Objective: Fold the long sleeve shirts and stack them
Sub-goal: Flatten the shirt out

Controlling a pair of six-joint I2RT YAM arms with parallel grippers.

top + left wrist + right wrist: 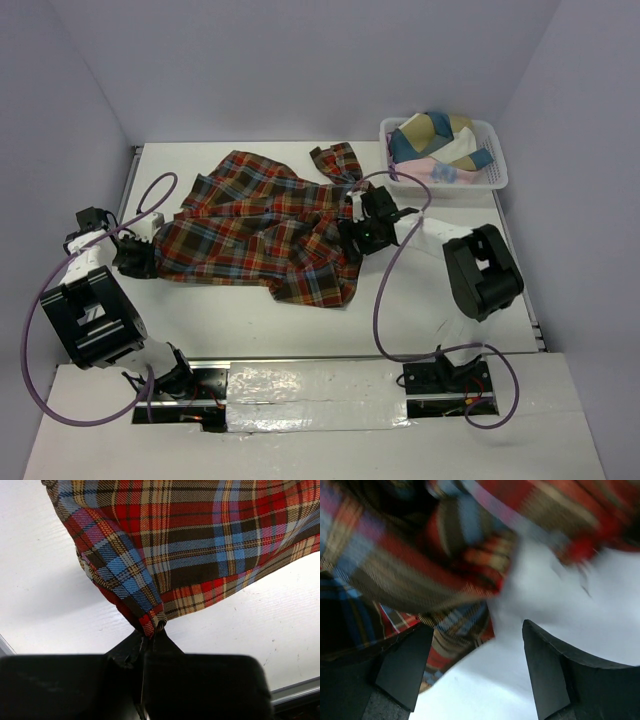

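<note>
I should next keep my left gripper low at the shirt's pinched corner [159, 274] [156, 619] and open its fingers to let go of it on the tabletop, because the shirt's hem lies spread there.
A red, brown and blue plaid long sleeve shirt [262, 232] lies spread and rumpled across the middle of the table, one sleeve [337, 160] reaching toward the back right. My left gripper [140, 250] is at the shirt's left edge, shut on a pinched fold of plaid [150, 622]. Over at the shirt's right edge is my right gripper [362, 232], jaws apart. In the right wrist view, blurred plaid cloth [460, 625] lies beside the left finger [402, 665], with bare table between the fingers.
A white slotted basket [495, 180] at the back right holds more bunched cloth in blue, tan, white and pink. Purple cables loop from both arms. The table's left edge runs just behind my left gripper.
</note>
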